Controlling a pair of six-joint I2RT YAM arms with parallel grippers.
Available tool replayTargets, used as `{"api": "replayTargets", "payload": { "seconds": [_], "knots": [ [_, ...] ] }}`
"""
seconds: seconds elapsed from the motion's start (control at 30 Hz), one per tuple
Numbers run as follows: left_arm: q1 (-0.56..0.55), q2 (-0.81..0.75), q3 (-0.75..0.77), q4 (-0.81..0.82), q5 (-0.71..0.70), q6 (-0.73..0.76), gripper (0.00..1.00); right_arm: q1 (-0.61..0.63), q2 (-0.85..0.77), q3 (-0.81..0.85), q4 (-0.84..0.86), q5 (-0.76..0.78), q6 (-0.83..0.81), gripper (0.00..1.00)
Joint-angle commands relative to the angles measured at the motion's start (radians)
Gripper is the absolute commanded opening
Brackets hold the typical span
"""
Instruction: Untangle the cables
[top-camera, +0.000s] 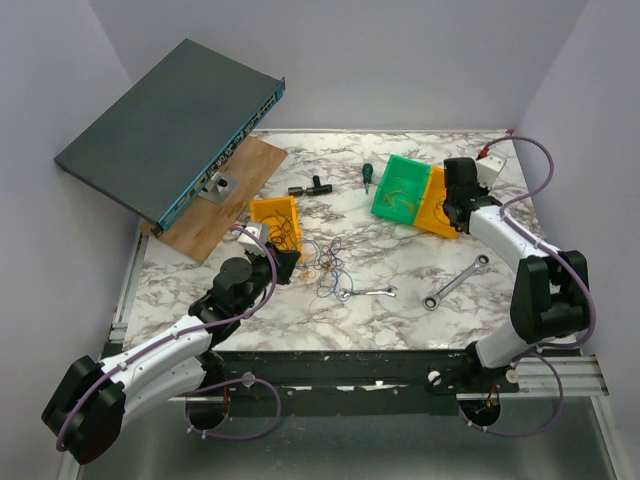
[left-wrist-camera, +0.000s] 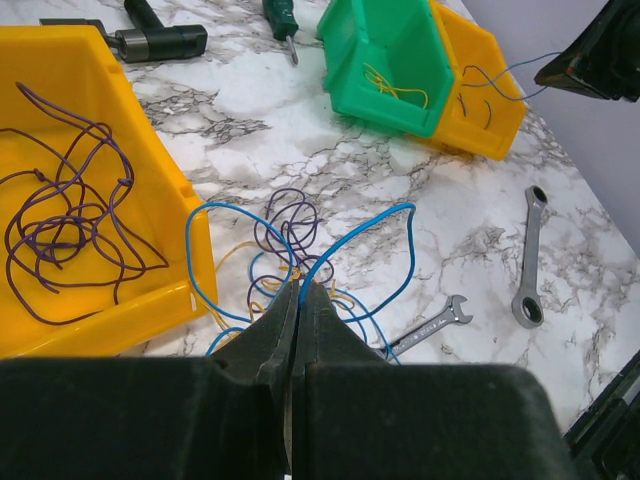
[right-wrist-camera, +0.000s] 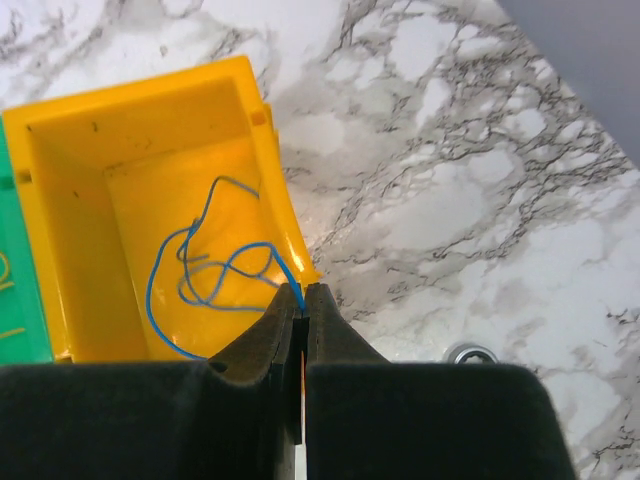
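Observation:
I will gently lower my right gripper next toward the yellow bin below it, beside the green bin, and let go of the blue cable, because the cable's loops hang inside.
The cables lie in a loose bunch of blue, purple and yellow loops on the marble table, beside the left yellow bin. My left gripper is shut on a blue cable at the near edge of that bunch; in the top view the left gripper sits just left of it. My right gripper is shut on another blue cable, which hangs in loops into the right yellow bin. From above, the right gripper hovers over that bin.
A green bin holding yellow wire stands next to the right yellow bin. Purple wire fills the left bin. Two wrenches, a screwdriver and a black tool lie around. A network switch leans on a wooden board.

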Motion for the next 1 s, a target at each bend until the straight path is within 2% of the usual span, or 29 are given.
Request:
{"api": "replayTargets", "payload": {
  "seconds": [0.0,0.2,0.43,0.5,0.57,0.6,0.7,0.8,0.93,0.97],
  "knots": [
    [0.000,0.007,0.029,0.028,0.028,0.011,0.00,-0.008,-0.047,-0.015,0.018,0.073,0.002,0.01],
    [-0.002,0.015,0.030,0.029,0.036,0.011,0.00,-0.008,0.025,0.016,0.059,-0.022,-0.058,0.01],
    [-0.002,0.031,0.036,0.042,0.067,0.019,0.00,-0.008,0.189,0.125,0.067,-0.096,-0.070,0.01],
    [-0.002,0.036,0.037,0.050,0.085,0.025,0.00,-0.008,0.191,0.139,0.049,-0.145,-0.076,0.11],
    [-0.005,0.041,0.037,0.064,0.112,0.031,0.00,-0.008,0.133,0.103,0.073,-0.182,-0.087,0.36],
    [-0.004,0.042,0.037,0.070,0.124,0.033,0.00,-0.008,0.087,0.071,0.098,-0.209,-0.097,0.42],
    [-0.009,0.045,0.039,0.085,0.150,0.038,0.00,-0.008,-0.035,0.008,0.123,-0.349,-0.149,0.50],
    [-0.016,0.047,0.040,0.101,0.168,0.045,0.00,-0.007,-0.146,-0.044,0.102,-0.519,-0.174,0.64],
    [-0.022,0.023,0.042,0.104,0.172,0.067,0.00,-0.007,-0.270,-0.123,0.079,-0.678,-0.204,0.73],
    [-0.023,0.012,0.039,0.106,0.170,0.067,0.00,-0.007,-0.297,-0.147,0.081,-0.790,-0.237,0.74]
  ]
}}
